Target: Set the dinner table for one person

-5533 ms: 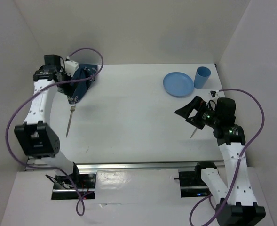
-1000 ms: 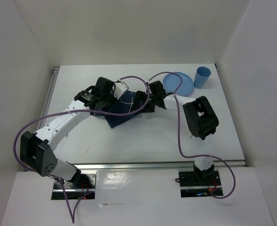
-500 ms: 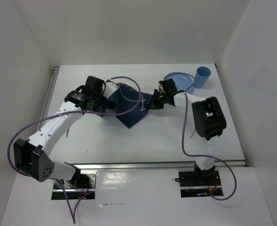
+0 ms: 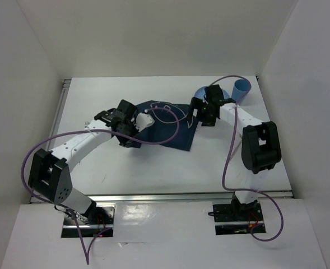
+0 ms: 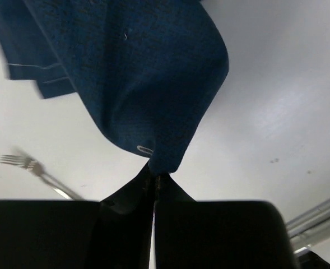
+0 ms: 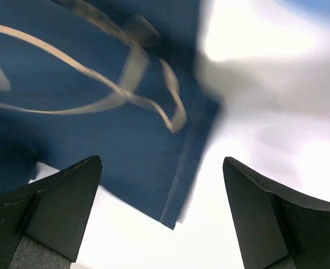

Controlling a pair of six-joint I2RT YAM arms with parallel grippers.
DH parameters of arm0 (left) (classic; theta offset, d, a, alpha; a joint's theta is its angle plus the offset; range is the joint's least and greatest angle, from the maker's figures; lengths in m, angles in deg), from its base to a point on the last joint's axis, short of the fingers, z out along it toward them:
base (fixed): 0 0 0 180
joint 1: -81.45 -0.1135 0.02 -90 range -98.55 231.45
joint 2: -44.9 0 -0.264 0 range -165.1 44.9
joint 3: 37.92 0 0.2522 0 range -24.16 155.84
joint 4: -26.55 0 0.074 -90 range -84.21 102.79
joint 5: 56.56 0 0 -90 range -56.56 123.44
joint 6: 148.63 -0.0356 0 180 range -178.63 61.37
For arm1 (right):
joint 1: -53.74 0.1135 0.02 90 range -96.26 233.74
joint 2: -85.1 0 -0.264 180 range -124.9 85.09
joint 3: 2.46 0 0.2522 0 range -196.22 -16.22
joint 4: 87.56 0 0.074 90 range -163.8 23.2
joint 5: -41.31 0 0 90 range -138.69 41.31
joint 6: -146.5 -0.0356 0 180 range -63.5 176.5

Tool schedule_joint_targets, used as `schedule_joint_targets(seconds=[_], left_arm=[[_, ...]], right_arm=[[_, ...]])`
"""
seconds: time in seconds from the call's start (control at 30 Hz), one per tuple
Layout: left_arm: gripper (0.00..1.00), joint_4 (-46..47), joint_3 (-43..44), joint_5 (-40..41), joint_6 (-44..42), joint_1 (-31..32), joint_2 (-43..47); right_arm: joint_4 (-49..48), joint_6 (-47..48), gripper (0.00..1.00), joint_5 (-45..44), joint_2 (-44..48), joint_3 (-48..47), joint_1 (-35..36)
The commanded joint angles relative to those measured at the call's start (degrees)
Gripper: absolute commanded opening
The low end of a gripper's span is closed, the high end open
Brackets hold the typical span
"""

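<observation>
One near corner of the mat is already pinched by my left gripper, so I will move my open right gripper back and down onto the mat's other near corner and close it there.
A navy fish-print placemat lies spread over the middle of the white dinner table. My left gripper is shut on the mat's near-left corner. In the left wrist view the cloth rises from the pinched jaws of that gripper. My right gripper hovers open over the mat's right edge. The right wrist view shows this gripper with wide-apart jaws and nothing between them, above the mat's corner.
A blue plate sits at the back right, mostly hidden by my right arm, with a blue cup beside it. A fork lies on the table left of the mat. Metal rails edge the table.
The bunched placemat has been pulled out flat toward the right. My right gripper has let go of its corner and opened. The left gripper keeps its hold.
</observation>
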Motion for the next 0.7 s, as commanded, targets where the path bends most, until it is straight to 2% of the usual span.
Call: schedule_joint_targets(seconds=[0.0,0.1,0.2,0.33,0.47,0.5,0.6,0.67], left_arm=[[0.0,-1.0,-2.34,-3.55,4.06,0.09,-0.46],[0.0,-0.3,-3.57,-3.03,4.59,0.09,0.85],[0.0,-0.3,-4.62,-2.51,4.59,0.09,2.96],[0.0,-0.3,-5.16,-1.89,4.59,0.09,2.96],[0.0,-0.3,-5.68,-1.88,5.12,0.09,3.49],[0.0,-0.3,-5.68,-1.28,5.12,0.09,4.19],[0.0,-0.3,-6.3,0.13,5.12,0.09,4.72],[0.0,0.23,-6.3,0.14,5.64,0.09,5.25]], right_arm=[[5.6,-4.11,0.97,-6.14,4.69,6.02,-0.42],[6.12,-9.21,0.97,-11.59,12.07,13.82,1.42],[3.06,-11.32,0.95,-8.37,16.57,19.55,3.53],[3.05,-13.44,0.92,-8.96,12.11,18.7,7.66],[3.66,-14.57,0.85,-8.96,4.29,16.24,9.77],[3.66,-15.1,0.81,-8.96,3.75,16.23,10.38],[3.66,-17.29,0.8,-8.96,4.26,17.81,11.0],[3.05,-18.09,0.74,-8.96,5.05,20.01,11.53]])
